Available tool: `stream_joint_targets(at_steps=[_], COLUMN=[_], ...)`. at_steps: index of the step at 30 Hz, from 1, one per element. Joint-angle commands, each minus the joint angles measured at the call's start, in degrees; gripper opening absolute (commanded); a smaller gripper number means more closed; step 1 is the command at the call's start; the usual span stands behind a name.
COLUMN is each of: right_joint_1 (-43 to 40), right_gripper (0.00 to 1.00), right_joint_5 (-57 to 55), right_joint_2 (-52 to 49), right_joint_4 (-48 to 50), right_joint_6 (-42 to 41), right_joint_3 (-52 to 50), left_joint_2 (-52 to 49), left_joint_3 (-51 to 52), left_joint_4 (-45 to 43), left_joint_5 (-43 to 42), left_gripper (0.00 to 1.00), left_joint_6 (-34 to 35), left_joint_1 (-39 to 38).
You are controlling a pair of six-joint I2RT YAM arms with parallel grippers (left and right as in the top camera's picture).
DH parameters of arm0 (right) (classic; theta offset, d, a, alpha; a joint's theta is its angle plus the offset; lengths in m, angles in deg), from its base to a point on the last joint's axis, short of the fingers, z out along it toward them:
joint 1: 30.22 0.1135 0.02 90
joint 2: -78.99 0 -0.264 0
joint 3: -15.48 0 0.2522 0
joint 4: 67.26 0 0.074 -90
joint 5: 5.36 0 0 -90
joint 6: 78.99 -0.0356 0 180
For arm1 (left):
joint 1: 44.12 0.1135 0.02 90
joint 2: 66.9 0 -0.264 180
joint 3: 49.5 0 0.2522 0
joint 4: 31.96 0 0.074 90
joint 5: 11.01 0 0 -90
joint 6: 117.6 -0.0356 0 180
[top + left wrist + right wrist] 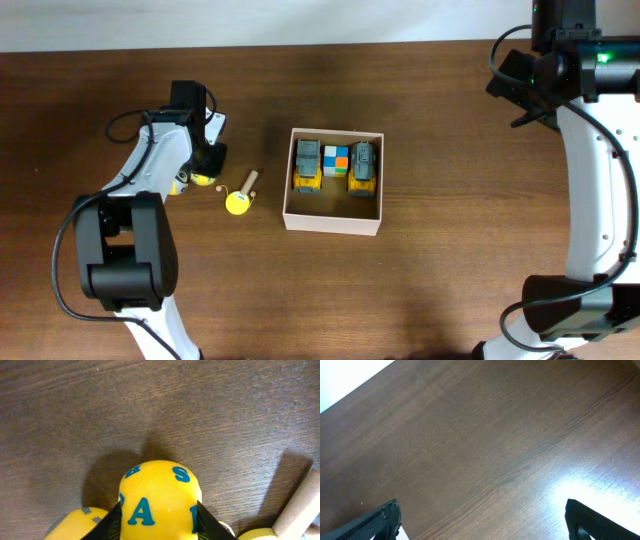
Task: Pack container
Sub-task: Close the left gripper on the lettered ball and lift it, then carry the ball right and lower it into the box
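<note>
Next, my left gripper needs to go up, then right in the overhead view, over the container's near corner beside the disc (304, 204) and release, as that part of the container's bottom is bare.
The container (332, 208), a square white-walled box with a tan inside, sits mid-table and holds two yellow-and-grey toy trucks (308, 166) (363, 167) with a multicoloured cube (336, 160) between them. Left of it my left gripper (204, 168) (159, 527) is down on the table, its black fingers (111, 525) pressed against both sides of a rounded yellow toy with blue letters (157, 492) (203, 179). My right gripper (482, 525) stands wide open over bare wood at the far right (518, 78), nothing between its fingers.
A yellow disc with a short wooden handle (241, 198) lies between the left gripper and the box; its stick (300, 507) shows at the right edge of the left wrist view. Another yellow piece (75, 525) lies just left of the held toy.
</note>
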State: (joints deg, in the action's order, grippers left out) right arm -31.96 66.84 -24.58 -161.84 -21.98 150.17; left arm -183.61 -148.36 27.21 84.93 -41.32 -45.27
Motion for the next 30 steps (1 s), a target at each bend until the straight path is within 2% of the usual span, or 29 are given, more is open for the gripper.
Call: stream_joint_targets(at_steps=[1, 13, 22, 30], right_joint_1=[-0.2, -0.2, -0.2, -0.2], right_gripper=[0.99, 0.99, 0.99, 0.99], right_joint_5=[-0.9, -0.9, -0.9, -0.9], right_joint_2=[-0.2, -0.2, -0.2, -0.2], right_joint_4=[0.0, 0.0, 0.0, 0.0], right_joint_6=[-0.3, -0.3, -0.3, -0.3], right_joint_3=[0.2, 0.2, 0.2, 0.2], left_joint_2=[-0.6, -0.6, -0.6, -0.6], left_joint_3=[-1.0, -3.7, -17.1, -28.9], left_joint_4=[0.7, 4.5, 14.7, 24.2], left_joint_5=[-0.7, -0.7, -1.1, -10.2], left_gripper=[0.31, 0.27, 0.27, 0.27], left_joint_6=[0.1, 0.2, 1.9, 1.8], left_joint_1=[0.2, 0.2, -0.2, -3.0])
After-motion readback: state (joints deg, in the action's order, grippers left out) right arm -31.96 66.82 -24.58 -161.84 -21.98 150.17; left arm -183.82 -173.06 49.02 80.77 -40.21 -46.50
